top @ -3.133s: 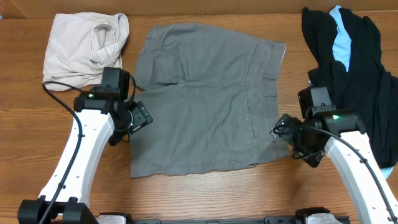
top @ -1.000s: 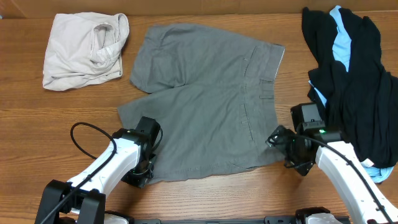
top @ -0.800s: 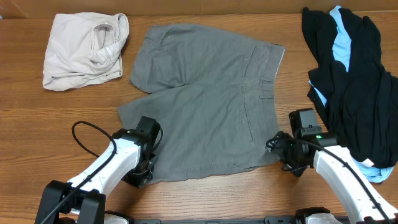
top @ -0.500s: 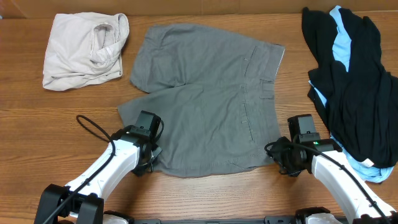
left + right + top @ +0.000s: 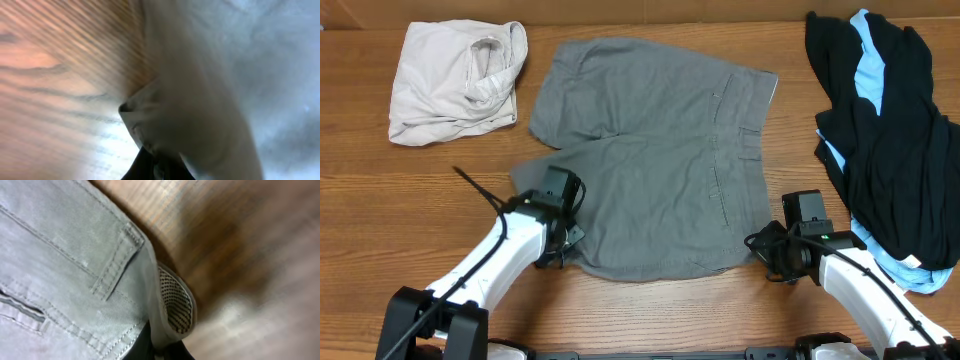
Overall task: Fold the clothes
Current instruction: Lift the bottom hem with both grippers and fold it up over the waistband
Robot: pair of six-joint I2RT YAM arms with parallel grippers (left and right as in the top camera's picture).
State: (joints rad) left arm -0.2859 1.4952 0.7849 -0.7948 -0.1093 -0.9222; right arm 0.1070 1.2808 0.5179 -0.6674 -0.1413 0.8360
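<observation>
The shorts lie spread with their far corner outward of my left gripper, so next my left gripper needs to carry the near hem outward and release it there.
Grey shorts lie spread in the middle of the table, waistband to the right. My left gripper is shut on the near left hem of the shorts, and the cloth drapes over its fingers. My right gripper is shut on the near corner of the waistband, whose checked lining shows beside a belt loop. A cream garment lies bunched at the far left. Black clothes with a light-blue one are piled at the far right.
Bare wooden table runs along the front and between the piles. A black cable loops from the left arm above the wood. The black pile sits close beside the right arm.
The right gripper has closed on the waistband corner. The left gripper has drawn the near hem up and away from the front edge, and the shorts' near edge has shifted.
</observation>
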